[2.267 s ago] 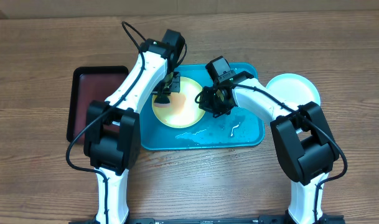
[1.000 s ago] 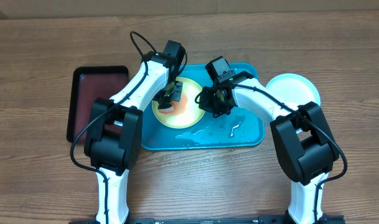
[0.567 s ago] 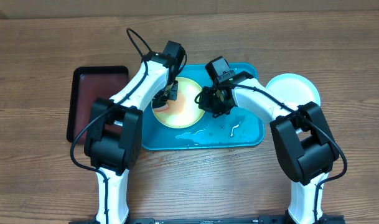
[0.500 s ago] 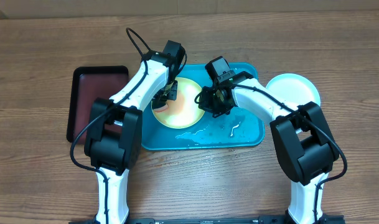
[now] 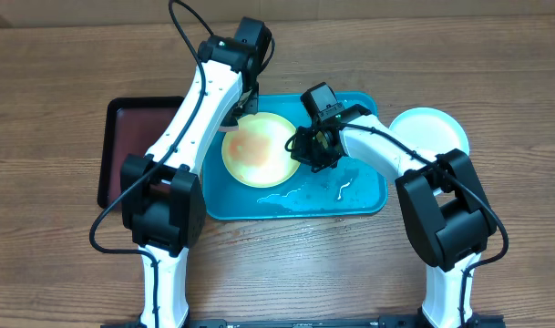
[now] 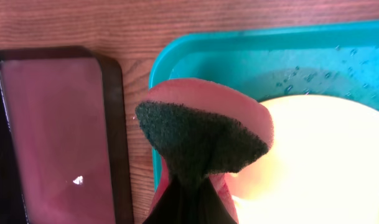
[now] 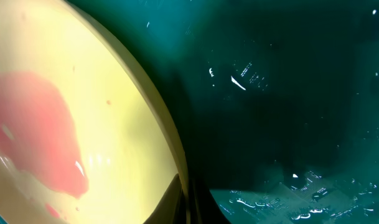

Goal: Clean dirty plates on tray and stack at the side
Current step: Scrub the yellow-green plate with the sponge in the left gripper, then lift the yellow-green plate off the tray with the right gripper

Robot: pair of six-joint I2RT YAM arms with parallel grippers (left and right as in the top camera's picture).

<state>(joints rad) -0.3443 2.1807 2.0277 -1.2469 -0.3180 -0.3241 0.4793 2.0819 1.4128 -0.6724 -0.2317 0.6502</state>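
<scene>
The white-blue plate (image 5: 429,130) sits beside the tray, so my right gripper should next lift its plate, move it to the right in the overhead view, then lower it onto that one and release it.
A pale yellow plate (image 5: 259,148) with a red smear lies on the left part of the turquoise tray (image 5: 359,196). My right gripper (image 5: 310,151) is shut on the plate's right rim, which shows in the right wrist view (image 7: 184,202) with the plate (image 7: 102,124) and its red smear. My left gripper (image 5: 242,104) is above the tray's far left corner, shut on a pink sponge with a dark green scrub face (image 6: 201,140). The sponge hangs above the plate's (image 6: 326,162) left edge. A pale white-blue plate (image 5: 429,130) sits on the table right of the tray.
A black tray with a dark red inside (image 5: 136,146) lies left of the turquoise tray and shows in the left wrist view (image 6: 52,137). Water drops and a small puddle glinting white lie on the turquoise tray's front right part.
My left gripper has lifted the sponge off the yellow plate and moved back toward the tray's far left corner. The red smear now shows uncovered. The right arm has not moved.
</scene>
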